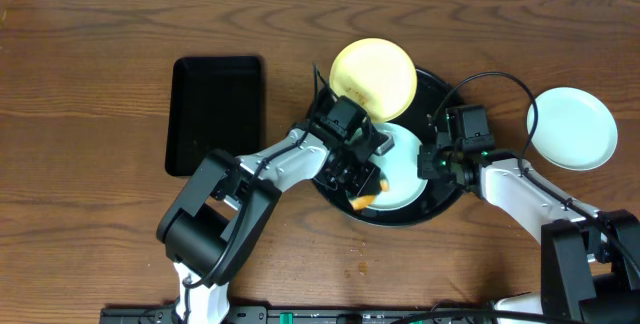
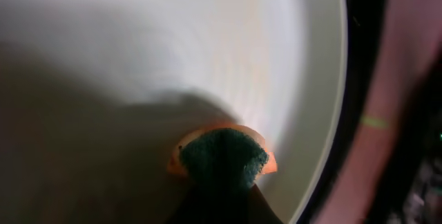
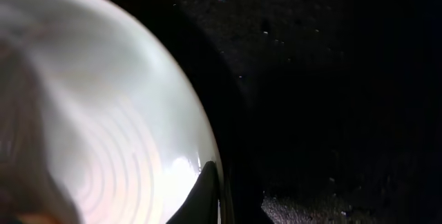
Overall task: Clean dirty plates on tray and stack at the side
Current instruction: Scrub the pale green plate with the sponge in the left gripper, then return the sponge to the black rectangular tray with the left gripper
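Observation:
My left gripper lifts the sponge (image 1: pixel 362 201) off the mint plate next. It then brings the sponge down onto that tray's near end (image 1: pixel 208 147), the smaller rectangular, empty one.
The round black tray (image 1: pixel 447 92) holds a mint-green plate (image 1: pixel 408 164) and a pale yellow plate (image 1: pixel 373 76) that overlaps its far left rim. A second mint-green plate (image 1: pixel 572 128) lies on the table at the right. My left gripper (image 1: pixel 360 190) is shut on an orange and green sponge (image 1: pixel 362 201) and presses it onto the mint plate in the tray. In the left wrist view the sponge (image 2: pixel 222 156) touches the plate (image 2: pixel 207 44). My right gripper (image 1: pixel 432 161) is shut on that plate's right rim. In the right wrist view one finger (image 3: pixel 207 193) lies over the rim (image 3: pixel 103 113).
A smaller rectangular black tray (image 1: pixel 217 114) lies on the table at the left. A few small crumbs (image 1: pixel 362 264) lie on the wood in front of the round tray. The right arm's cable (image 1: pixel 490 79) loops over the tray's right side.

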`<state>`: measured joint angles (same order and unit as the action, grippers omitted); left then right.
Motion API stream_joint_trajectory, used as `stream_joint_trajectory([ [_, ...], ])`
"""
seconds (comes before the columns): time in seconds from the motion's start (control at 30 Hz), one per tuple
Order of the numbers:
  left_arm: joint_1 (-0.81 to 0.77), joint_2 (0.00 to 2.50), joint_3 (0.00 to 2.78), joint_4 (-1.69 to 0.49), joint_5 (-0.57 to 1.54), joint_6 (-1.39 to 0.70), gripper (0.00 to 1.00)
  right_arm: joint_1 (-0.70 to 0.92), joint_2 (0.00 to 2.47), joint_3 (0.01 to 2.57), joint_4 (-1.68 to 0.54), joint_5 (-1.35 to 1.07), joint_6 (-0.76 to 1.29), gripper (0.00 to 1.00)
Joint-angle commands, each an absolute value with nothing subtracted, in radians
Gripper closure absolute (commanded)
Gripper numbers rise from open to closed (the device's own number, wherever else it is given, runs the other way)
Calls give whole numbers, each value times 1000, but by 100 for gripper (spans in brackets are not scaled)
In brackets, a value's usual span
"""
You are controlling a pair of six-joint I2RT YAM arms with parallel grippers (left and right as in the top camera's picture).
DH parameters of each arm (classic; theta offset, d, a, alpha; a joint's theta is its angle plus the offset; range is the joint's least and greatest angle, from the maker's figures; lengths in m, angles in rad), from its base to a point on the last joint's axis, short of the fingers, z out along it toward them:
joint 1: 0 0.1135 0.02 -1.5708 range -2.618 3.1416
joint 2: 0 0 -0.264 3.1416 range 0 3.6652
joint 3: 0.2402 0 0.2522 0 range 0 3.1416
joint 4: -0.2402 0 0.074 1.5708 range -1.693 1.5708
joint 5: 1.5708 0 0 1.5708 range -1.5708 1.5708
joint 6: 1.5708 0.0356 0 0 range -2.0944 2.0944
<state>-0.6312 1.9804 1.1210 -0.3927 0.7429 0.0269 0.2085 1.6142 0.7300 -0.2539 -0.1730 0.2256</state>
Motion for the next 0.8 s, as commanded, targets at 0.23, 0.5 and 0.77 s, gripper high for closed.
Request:
stream_joint_trajectory([
  [0.23,-592,1898,1262,-568,960,52,93,216,1622,719,-251,-139,223,99],
  [0.5,-464,1650,1385,-576,840,47,92,216,1622,719,-250,-139,223,97],
  [0.77,-312,1589,1365,-812,51,-29,91,216,1622,719,-249,-139,223,79],
])
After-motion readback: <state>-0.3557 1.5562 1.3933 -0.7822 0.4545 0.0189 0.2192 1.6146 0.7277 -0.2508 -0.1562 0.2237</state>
